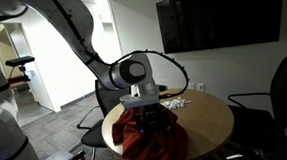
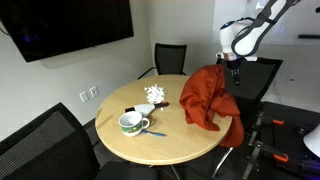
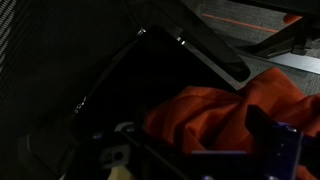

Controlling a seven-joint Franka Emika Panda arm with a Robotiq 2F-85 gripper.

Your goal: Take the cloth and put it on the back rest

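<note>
My gripper turns and moves down and outward onto the cloth's top fold (image 2: 213,71) (image 3: 203,112) next, since that fold lies just below it and toward the round table.
The red-orange cloth (image 2: 204,97) hangs over the back rest of a black chair (image 2: 244,117) at the edge of the round table, and one part spills onto the table top. It also shows in an exterior view (image 1: 146,136) and in the wrist view (image 3: 205,112). My gripper (image 2: 231,68) is right above the top of the cloth; it also shows in an exterior view (image 1: 147,108). In the wrist view its fingers (image 3: 195,140) stand wide apart, with cloth bunched between them, so it looks open.
The round wooden table (image 2: 130,150) holds a green and white cup (image 2: 131,123), a blue pen (image 2: 156,133) and a small white pile (image 2: 155,94). Black chairs stand around it (image 2: 168,58) (image 1: 273,93). A dark screen (image 2: 60,25) hangs on the wall.
</note>
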